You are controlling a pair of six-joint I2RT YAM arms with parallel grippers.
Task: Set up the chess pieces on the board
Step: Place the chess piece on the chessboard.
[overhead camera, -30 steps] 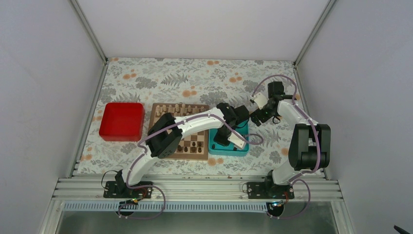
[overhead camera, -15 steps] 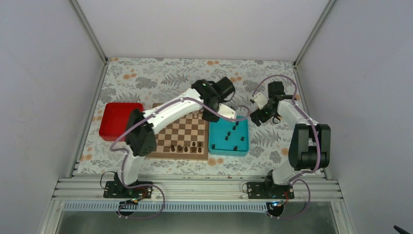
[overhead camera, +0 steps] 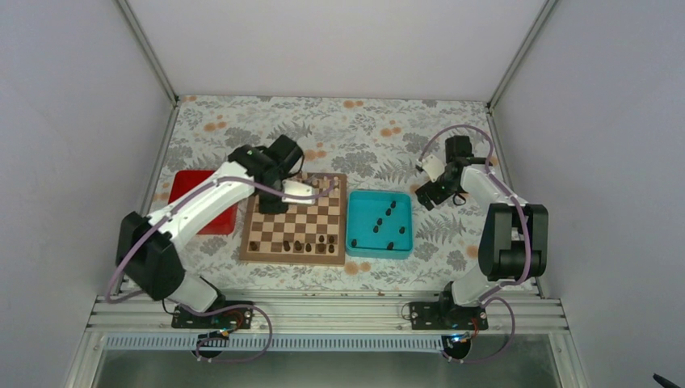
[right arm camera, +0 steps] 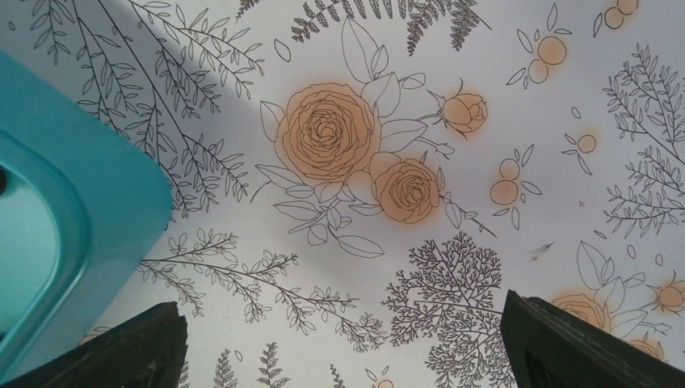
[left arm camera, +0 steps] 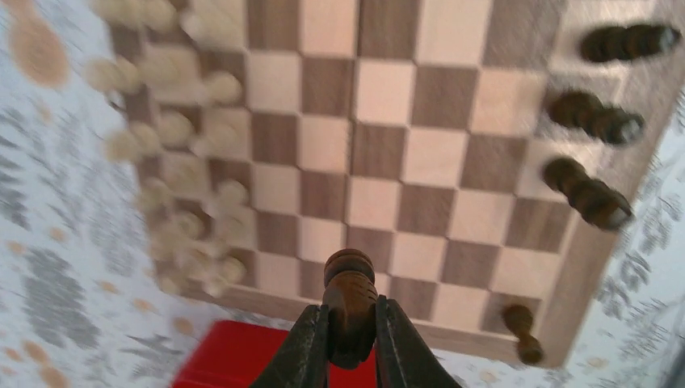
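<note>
The brown piece goes back and down in my left gripper next and is released. The empty light square (left arm camera: 525, 272) beside the corner piece (overhead camera: 265, 246) lies back of the gripper and below it.
My left gripper (overhead camera: 273, 202) hangs over the far left part of the board (overhead camera: 291, 257), next to the red tray. In the left wrist view it (left arm camera: 350, 311) is shut on a dark brown chess piece (left arm camera: 349, 283), held above the board's edge (left arm camera: 436, 162). Several dark pieces (overhead camera: 311, 245) stand on the board's near row; in the left wrist view they (left arm camera: 594, 190) are at the right. More dark pieces (overhead camera: 378, 221) lie in the teal tray (overhead camera: 380, 250). My right gripper (overhead camera: 424, 196) is open and empty over the cloth (right arm camera: 343, 339).
Cream pieces (overhead camera: 319, 186) crowd the board's far rows and look blurred in the left wrist view (left arm camera: 194, 178). A red tray (overhead camera: 187, 187) sits left of the board, below my left fingers (left arm camera: 234, 356). The teal tray's corner (right arm camera: 73, 194) is left of my right gripper.
My left arm has swung from over the teal tray across the board's far side to its far left, carrying a dark piece. The right arm has not moved.
</note>
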